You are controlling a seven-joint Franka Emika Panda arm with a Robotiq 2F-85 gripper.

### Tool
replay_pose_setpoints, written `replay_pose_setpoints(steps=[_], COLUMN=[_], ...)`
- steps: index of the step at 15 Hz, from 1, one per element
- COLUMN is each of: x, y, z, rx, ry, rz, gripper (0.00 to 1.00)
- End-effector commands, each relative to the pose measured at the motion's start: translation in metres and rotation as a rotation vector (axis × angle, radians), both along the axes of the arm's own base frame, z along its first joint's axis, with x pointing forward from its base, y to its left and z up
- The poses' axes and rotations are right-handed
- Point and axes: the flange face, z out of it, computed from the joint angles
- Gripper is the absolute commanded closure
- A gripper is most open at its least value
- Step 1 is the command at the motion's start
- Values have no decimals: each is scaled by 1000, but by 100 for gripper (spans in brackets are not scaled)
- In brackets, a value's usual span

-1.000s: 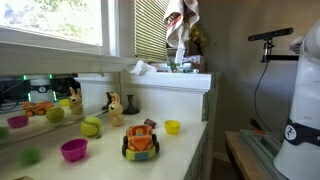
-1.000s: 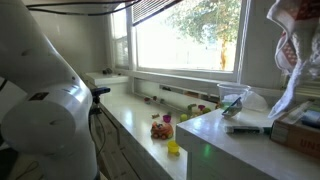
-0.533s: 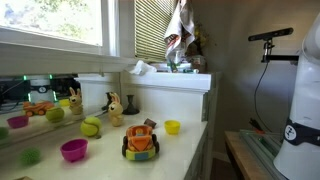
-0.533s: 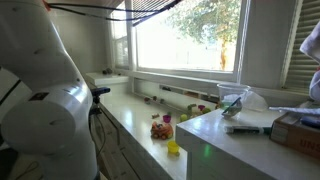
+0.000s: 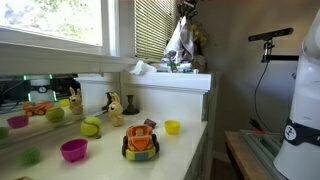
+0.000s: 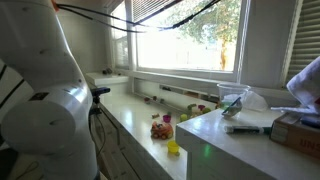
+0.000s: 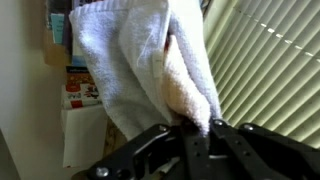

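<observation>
The white towel still hangs above the raised ledge and its box, so next I will lower my gripper over the box and bring the fold down before opening.
My gripper is shut on a fold of a white towel, which fills most of the wrist view with the window blinds behind it. In an exterior view the towel hangs from the dark gripper above the raised white ledge. Only a corner of the towel shows at the right edge of an exterior view, above the ledge and a box.
On the lower counter stand an orange toy truck, a yellow bowl, a pink bowl, a green ball and a toy rabbit. A plastic bag lies on the ledge. A camera stand is nearby.
The towel has come down toward the ledge with the gripper, which still pinches it. In one exterior view it slid to the right edge and sank.
</observation>
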Motion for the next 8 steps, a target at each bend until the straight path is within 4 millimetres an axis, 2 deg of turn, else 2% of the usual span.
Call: replay_pose_setpoints(steps=[1,5,8], x=[4,15,22], y=[-4,-7,-10], z=[-36,-91,-123], rx=[42,114,162], ry=[-5,25,41], rz=[-6,2,6], gripper=[98,98,98])
